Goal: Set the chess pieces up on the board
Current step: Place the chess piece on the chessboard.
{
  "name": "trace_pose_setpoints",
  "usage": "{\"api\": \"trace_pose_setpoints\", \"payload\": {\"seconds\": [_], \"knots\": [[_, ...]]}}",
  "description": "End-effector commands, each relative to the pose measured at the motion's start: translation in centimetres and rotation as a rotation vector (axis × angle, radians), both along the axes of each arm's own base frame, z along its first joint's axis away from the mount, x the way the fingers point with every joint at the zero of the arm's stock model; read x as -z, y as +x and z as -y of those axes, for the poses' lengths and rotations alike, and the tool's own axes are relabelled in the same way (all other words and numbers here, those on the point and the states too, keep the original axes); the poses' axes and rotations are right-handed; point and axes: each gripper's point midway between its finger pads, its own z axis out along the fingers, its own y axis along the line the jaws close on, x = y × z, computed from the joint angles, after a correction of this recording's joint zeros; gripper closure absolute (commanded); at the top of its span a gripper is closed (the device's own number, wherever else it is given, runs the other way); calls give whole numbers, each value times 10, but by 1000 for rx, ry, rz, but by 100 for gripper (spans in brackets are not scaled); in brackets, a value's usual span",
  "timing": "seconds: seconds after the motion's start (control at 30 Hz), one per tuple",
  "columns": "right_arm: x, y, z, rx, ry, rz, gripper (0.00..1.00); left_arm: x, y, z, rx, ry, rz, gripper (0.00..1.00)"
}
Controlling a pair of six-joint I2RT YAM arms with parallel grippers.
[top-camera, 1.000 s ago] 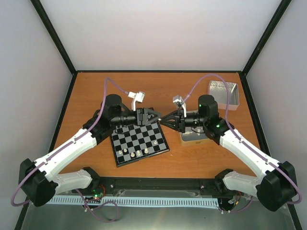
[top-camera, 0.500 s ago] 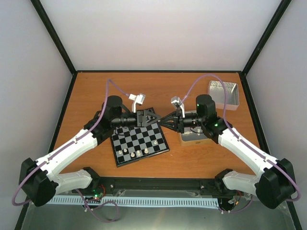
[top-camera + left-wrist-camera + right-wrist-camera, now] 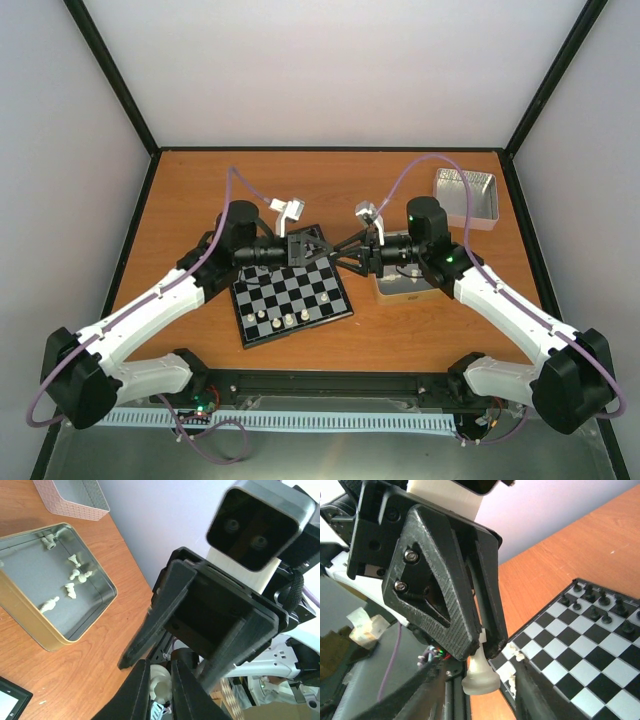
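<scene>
I should next swing my left gripper back and down to release there, because the board's empty near corner square point(image 3: 251, 331) is below, back and to the left in the top view.
Both grippers meet in the air over the far right corner of the board point(image 3: 262, 300). My left gripper point(image 3: 322, 247) is shut on a cream-white chess piece point(image 3: 161, 689), pinching its top so that its round base hangs free point(image 3: 482, 682). My right gripper point(image 3: 338, 252) is open, with one finger on each side of that piece and not touching it; its fingers point(image 3: 160, 605) fill the left wrist view. Several white pieces point(image 3: 289, 320) stand on the board's near row. Black chessmen point(image 3: 595, 605) stand on the far rows.
A gold-sided tin point(image 3: 400, 288) holding several loose white pieces point(image 3: 75, 575) lies under my right arm, just right of the board. A second tin point(image 3: 465, 195) sits at the back right. Black frame posts and pale walls close in the table.
The two grippers have closed in on each other above the board's far right corner. My right gripper's fingers now stand on either side of the piece that my left gripper holds.
</scene>
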Motion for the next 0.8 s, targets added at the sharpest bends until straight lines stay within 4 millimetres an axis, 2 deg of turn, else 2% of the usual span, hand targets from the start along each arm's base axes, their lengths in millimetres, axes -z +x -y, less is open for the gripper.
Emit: {"api": "trace_pose_setpoints", "payload": {"seconds": [0.0,0.07,0.13,0.23,0.33,0.53,0.57,0.63,0.77], "knots": [[-7,1,0,13,0,49,49,3,6,-5,-43,47,44,95],[-4,3,3,42,-11,57,40,11,10,-13,-90,100,59,95],[0,4,6,69,-21,57,36,26,15,-28,-159,193,63,95],[8,11,9,127,-45,41,35,54,20,-58,-272,364,58,95],[19,24,11,205,-74,10,34,81,14,-92,-370,509,31,95],[34,43,9,277,-87,-38,34,140,-24,-147,-512,658,-106,97],[34,46,8,283,-87,-42,34,148,-32,-151,-523,678,-125,98],[37,51,7,298,-92,-52,34,149,-44,-152,-570,702,-146,98],[42,57,6,318,-98,-68,34,168,-61,-167,-658,858,-211,99]]}}
